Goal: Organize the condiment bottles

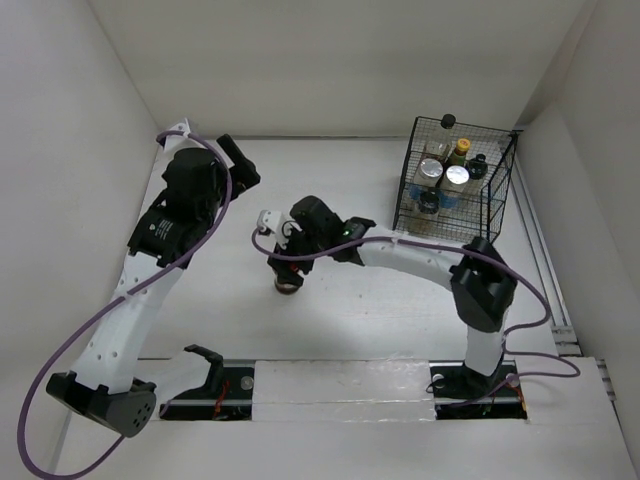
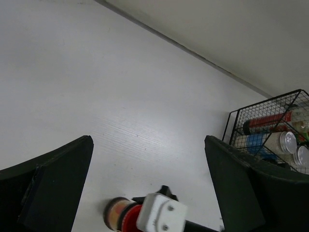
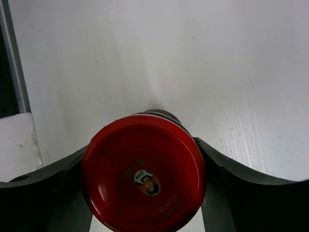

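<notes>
The right gripper lifts its held jar next, goes outward and lowers the jar into the gap beside the front black-capped bottle in the basket's near row.
My right gripper is shut on the red-lidded jar at the table's middle. In the right wrist view its fingers press both sides of the red lid, and I cannot tell whether the jar stands on the table or hangs just above it. My left gripper is open and empty, high at the back left. Its wrist view shows the jar far below its wide-apart jaws. The other condiment bottles stand in the black wire basket: two silver-topped shakers, a tall sauce bottle and black-capped ones.
The basket stands at the back right corner against the white walls and also shows in the left wrist view. A white foam strip runs along the near edge between the arm bases. A purple cable loops from each arm.
</notes>
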